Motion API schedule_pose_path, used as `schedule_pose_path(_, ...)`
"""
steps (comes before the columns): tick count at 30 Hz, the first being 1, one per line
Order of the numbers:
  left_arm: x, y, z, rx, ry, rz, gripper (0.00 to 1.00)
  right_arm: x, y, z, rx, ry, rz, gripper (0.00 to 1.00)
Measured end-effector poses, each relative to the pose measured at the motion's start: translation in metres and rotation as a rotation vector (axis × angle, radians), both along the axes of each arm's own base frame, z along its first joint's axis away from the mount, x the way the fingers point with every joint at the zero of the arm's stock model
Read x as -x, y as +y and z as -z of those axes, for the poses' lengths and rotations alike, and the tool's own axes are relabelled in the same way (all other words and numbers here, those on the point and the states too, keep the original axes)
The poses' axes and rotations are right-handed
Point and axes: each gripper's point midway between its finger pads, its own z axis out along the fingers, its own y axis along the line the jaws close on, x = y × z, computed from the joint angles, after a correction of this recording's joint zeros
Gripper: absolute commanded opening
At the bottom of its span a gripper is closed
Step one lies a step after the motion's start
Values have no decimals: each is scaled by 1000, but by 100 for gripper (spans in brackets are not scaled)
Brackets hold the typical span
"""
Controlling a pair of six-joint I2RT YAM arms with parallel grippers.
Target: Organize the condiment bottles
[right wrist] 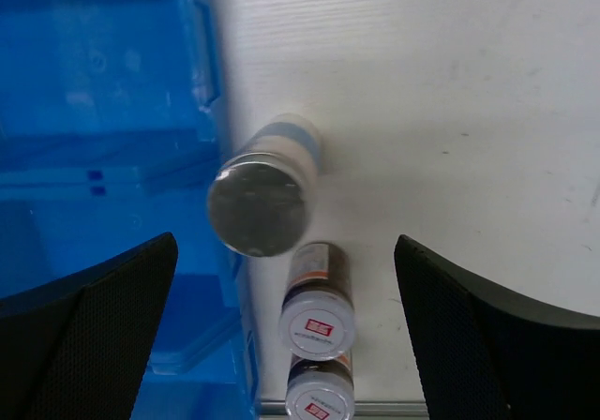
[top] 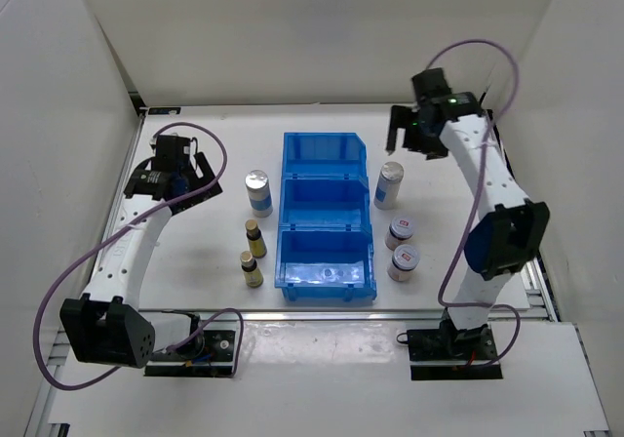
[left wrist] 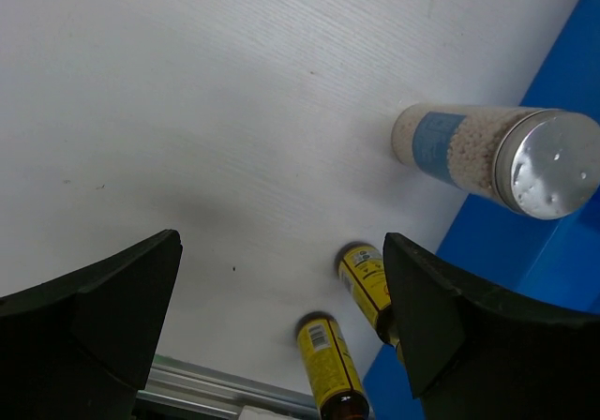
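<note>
The silver cap of the tall white bottle is below my right gripper and to its left in the top view. My right gripper needs to go lower and move over the cap.
Six bottles stand on the white table beside the blue bin. Left of it are a tall white silver-capped bottle and two slim yellow dark-capped bottles. Right of it are the other tall white bottle and two squat white-lidded jars. My left gripper is open and empty, up and left of the left bottles. My right gripper is open and empty, above the right bottles.
The blue bin has three compartments in a row, with nothing seen inside them. White walls close in the table at the back and sides. A metal rail runs along the near edge.
</note>
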Motion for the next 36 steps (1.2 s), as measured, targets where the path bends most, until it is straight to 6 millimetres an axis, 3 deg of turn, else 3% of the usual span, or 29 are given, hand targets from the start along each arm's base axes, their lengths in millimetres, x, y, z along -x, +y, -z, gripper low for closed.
schedule_pose_path(3,3,-1,7,6,19,2,99,4,38,21,36,51,-124,100)
schedule_pose_path(6,4,-2,8,9,23,1,99,9,56,44,68,111,-194,100)
schedule_pose_path(11,5,-1,7,10,16,1,99,15,59,66,132,185,-217,100)
schedule_pose_path(15,7,-1,6,10,10,0,99,18,55,69,171,198,-213,98)
schedule_pose_path(26,10,0,10,7,20,-1,99,18,44,91,248,279,-177,61)
schedule_pose_path(31,10,0,10,5,20,1,99,14,39,88,246,279,-155,41)
schedule_pose_path(36,10,0,10,4,20,2,99,4,38,66,248,235,-137,32)
